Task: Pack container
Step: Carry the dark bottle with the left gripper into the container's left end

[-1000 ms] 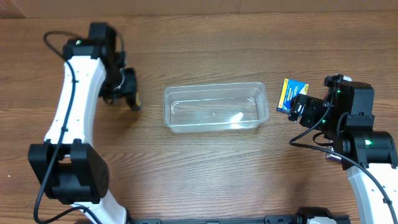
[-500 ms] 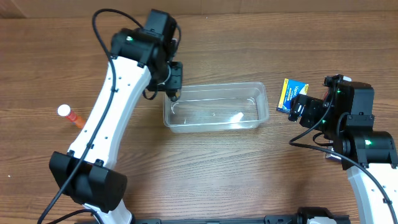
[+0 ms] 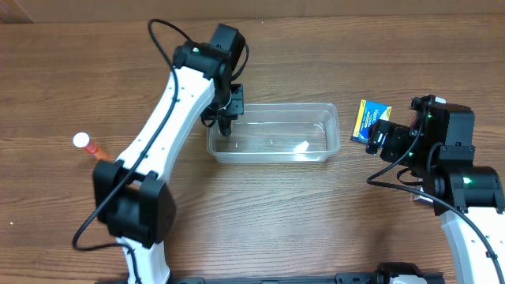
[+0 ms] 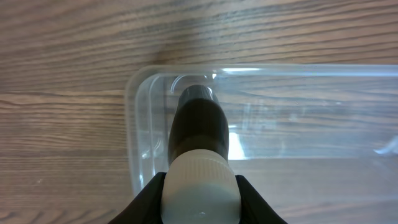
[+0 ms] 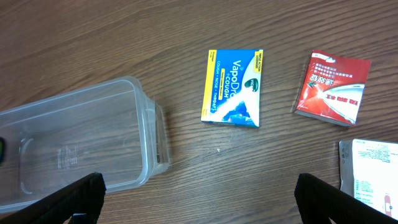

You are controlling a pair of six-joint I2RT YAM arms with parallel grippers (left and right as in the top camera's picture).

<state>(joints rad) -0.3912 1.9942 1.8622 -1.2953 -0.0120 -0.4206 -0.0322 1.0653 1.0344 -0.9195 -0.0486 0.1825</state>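
The container's empty end nearest the orange tube is below, so my left gripper will next lower the dark bottle between the container's sides and let go of it.
The clear plastic container (image 3: 317, 113) sits mid-table; it also shows in the left wrist view (image 4: 298, 118) and in the right wrist view (image 5: 62, 137). My left gripper (image 3: 225, 118) is shut on a dark bottle with a white cap (image 4: 199, 155) and holds it over the container's left end. My right gripper (image 5: 199, 199) is open and empty, to the right of the container. A blue and yellow VapoDrops box (image 5: 232, 87) lies on the wood beyond it, also seen in the overhead view (image 3: 368, 118).
A red packet (image 5: 333, 87) and a white packet (image 5: 370, 171) lie right of the blue box. A small orange tube with a white cap (image 3: 88, 145) lies at the left of the table.
My left arm has swung right from the table's left side, carrying the bottle to above the container's left end. The orange tube was uncovered. The right arm has not moved.
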